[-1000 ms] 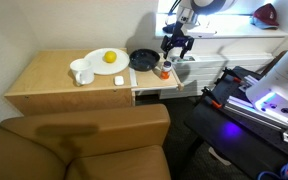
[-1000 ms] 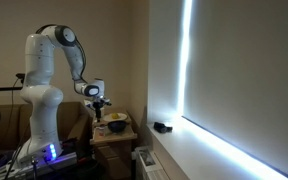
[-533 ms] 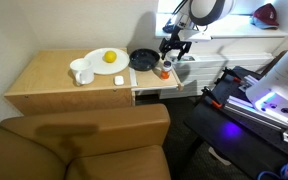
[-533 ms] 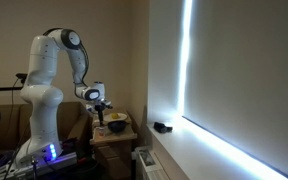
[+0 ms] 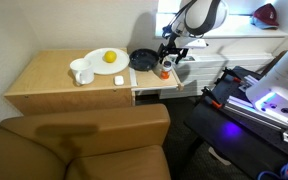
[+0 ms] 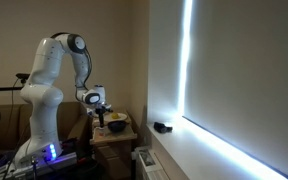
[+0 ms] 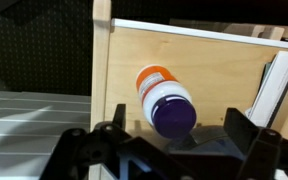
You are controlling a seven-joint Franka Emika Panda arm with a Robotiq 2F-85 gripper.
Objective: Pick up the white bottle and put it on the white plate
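Note:
Next, my gripper moves down a little and closes its fingers around the bottle's capped top (image 5: 167, 65) (image 7: 173, 114), since the bottle stands right below it, between the open fingers.
The white bottle (image 7: 164, 95) stands upright on the wooden shelf, with an orange-red band and a dark purple cap. In the wrist view I see it from above. My gripper (image 7: 174, 135) is open, and its two dark fingers stand apart to the left and right of the bottle without touching it. In an exterior view the gripper (image 5: 170, 56) hangs just above the bottle (image 5: 164, 71) at the right end of the table. The white plate (image 5: 97, 63) lies further left with a yellow lemon (image 5: 110, 57) on it. In an exterior view the gripper (image 6: 99, 104) hovers over the table.
A dark round bowl (image 5: 143, 59) sits between the plate and the bottle. A white mug (image 5: 82, 72) stands at the plate's left front, with a small white object (image 5: 119, 80) beside it. A brown sofa back (image 5: 84, 140) is in front, and equipment with purple light (image 5: 269, 100) is at the right.
The gripper has moved down and slightly left toward the bottle, staying open. The bottle, plate, bowl and mug have not moved.

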